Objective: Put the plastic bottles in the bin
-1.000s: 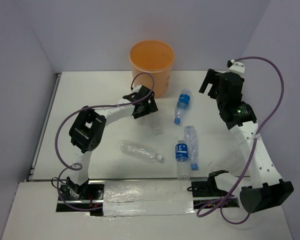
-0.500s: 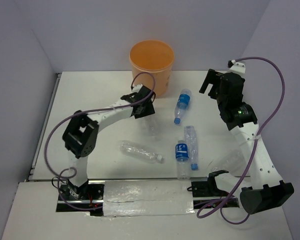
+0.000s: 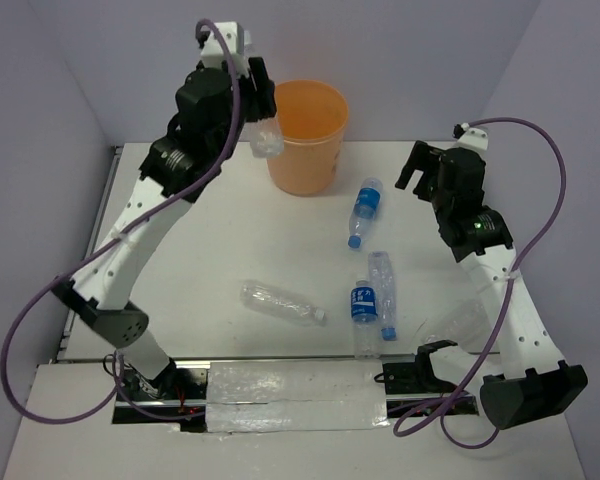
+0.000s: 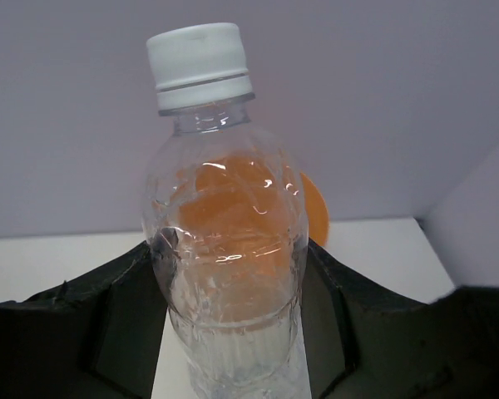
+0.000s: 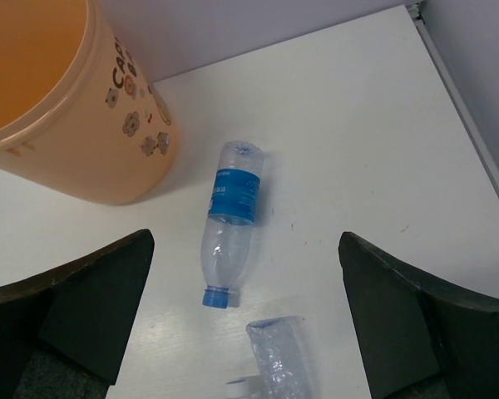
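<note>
I need to move the clear bottle in my left gripper outward and down over the orange bin's opening [image 3: 312,111] [image 4: 251,204] next, because the bottle is still hanging beside the bin's rim.
My left gripper [image 3: 263,128] is raised beside the left rim of the orange bin [image 3: 307,150] and is shut on a clear bottle with a white cap [image 3: 267,138]. In the left wrist view that bottle [image 4: 224,224] stands upright between the dark fingers [image 4: 108,332], with the bin [image 4: 316,209] showing orange behind it. Several plastic bottles lie on the table: a blue-labelled one [image 3: 364,210], a clear white-capped one [image 3: 280,302] and a side-by-side pair [image 3: 372,300]. My right gripper [image 3: 420,165] hangs open above the blue-labelled bottle [image 5: 231,218], to the right of the bin [image 5: 75,116].
Grey walls close in the table at the back and on both sides. A metal rail [image 3: 90,250] runs along the table's left edge. Purple cables [image 3: 540,170] loop off both arms. Taped base plates [image 3: 290,395] lie at the near edge.
My left gripper shut on a clear white-capped bottle lying just in front of the bin and carried it up to the bin's left rim. The right arm has not moved.
</note>
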Robot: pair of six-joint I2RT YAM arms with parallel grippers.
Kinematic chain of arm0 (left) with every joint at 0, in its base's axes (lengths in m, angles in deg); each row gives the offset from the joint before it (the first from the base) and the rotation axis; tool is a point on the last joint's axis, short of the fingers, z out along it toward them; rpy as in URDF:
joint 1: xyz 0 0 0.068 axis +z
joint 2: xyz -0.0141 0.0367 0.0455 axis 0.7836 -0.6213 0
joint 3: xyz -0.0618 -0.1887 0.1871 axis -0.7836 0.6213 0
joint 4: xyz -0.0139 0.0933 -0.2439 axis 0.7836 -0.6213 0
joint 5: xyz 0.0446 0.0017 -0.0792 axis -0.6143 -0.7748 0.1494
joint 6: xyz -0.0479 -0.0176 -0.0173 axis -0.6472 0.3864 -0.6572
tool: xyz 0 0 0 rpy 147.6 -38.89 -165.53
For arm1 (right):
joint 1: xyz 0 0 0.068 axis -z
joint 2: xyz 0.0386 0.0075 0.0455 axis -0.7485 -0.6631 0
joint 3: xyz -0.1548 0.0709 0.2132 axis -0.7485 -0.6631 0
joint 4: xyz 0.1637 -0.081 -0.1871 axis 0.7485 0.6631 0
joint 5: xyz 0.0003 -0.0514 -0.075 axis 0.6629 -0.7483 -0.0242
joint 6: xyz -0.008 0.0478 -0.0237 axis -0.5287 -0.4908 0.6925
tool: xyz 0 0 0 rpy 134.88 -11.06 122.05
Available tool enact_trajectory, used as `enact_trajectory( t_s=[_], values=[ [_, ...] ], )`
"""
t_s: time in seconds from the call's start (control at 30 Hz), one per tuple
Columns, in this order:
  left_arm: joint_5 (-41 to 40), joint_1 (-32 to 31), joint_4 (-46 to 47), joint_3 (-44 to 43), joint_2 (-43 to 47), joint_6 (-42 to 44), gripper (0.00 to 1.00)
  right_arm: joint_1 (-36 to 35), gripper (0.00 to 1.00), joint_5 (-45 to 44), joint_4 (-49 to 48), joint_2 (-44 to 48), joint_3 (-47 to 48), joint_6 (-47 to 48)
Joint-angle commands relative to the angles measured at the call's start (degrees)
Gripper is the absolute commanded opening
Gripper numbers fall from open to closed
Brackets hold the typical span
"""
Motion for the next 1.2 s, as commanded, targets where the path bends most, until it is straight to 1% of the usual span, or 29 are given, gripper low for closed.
enact_trajectory(
  t_s=[0.0, 0.03, 0.1, 0.13, 0.17, 0.2, 0.27, 0.33, 0.4, 0.5, 0.63, 0.8, 0.83, 0.87, 0.93, 0.97, 1.1, 1.17],
  values=[
    [-4.57, 1.88, 5.68, -10.4, -12.26, 12.45, 0.59, 0.2, 1.0, 1.97, 1.36, 1.92, 2.12, -0.61],
    [-3.62, 3.45, 6.65, -12.98, -14.3, 12.12, 0.59, 0.19, 1.0, 2.85, 2.06, 3.23, 1.6, -1.3],
    [-3.08, 4.6, 9.89, -17.73, -19.21, 11.33, 0.58, 0.28, 1.0, 4.78, 2.33, 4.64, -0.68, -2.27],
    [-4.56, 4.69, 12.78, -18.63, -20.29, 11.93, 0.58, 0.28, 1.0, 6.19, 2.77, 5.95, -1.3, -3.24],
    [-4.57, 4.69, 20.9, -17.42, -20.82, 13.68, 0.58, 0.28, 1.0, 6.72, 3.04, 6.32, -2.35, -3.68],
    [-4.57, 4.69, 25.16, -15.4, -21.61, 14.3, 0.59, 0.28, 1.0, 7.25, 3.47, 6.75, -2.71, -3.95],
    [-4.92, 4.96, 30.53, -16.34, -24.67, 14.22, 0.59, 0.11, 1.0, 8.13, 4.88, 7.28, -2.8, -4.12],
    [-5.54, 5.48, 32.22, -19.51, -27.14, 13.7, 0.59, 0.11, 1.0, 8.05, 6.11, 7.64, -2.62, -3.86],
    [-5.02, 6.18, 32.85, -21.79, -29.96, 11.51, 0.61, 0.11, 1.0, 8.22, 6.73, 8.34, -2.45, -4.12],
    [-3.43, 8.2, 33.72, -20.58, -31.46, 6.41, 0.6, 0.02, 1.0, 9.8, 6.73, 8.87, -2.62, -4.82],
    [-2.99, 8.47, 36.53, -18.81, -32.95, 4.03, 0.6, 0.02, 1.0, 10.68, 6.64, 8.78, -3.33, -5.35],
    [-1.24, 8.56, 39.0, -23.11, -39.01, 2.89, 0.59, 0.11, 1.0, 9.8, 6.99, 8.17, -3.42, -4.83],
    [-1.06, 8.56, 39.09, -23.9, -40.76, 2.8, 0.62, 0.02, 1.0, 9.72, 6.99, 8.08, -3.59, -4.74],
    [-0.97, 8.74, 39.09, -24.87, -41.47, 2.54, 0.67, 0.11, 1.0, 9.63, 6.73, 7.99, -3.76, -4.83],
    [-0.8, 9.09, 38.83, -25.05, -42.27, 1.31, 0.85, 0.02, 1.0, 9.72, 6.64, 7.55, -4.2, -5.0],
    [-0.71, 9.26, 38.13, -24.79, -42.44, 0.69, 0.99, 0.02, 1.0, 9.89, 6.47, 7.46, -4.29, -5.18],
    [-0.01, 9.53, 34.96, -23.91, -40.17, -0.72, 0.99, 0.02, 1.0, 10.42, 6.12, 7.11, -4.64, -5.62],
    [2.27, 9.27, 32.34, -21.73, -35.87, -0.89, 0.99, 0.02, 1.0, 10.59, 5.77, 6.85, -5.0, -5.88]
  ],
)
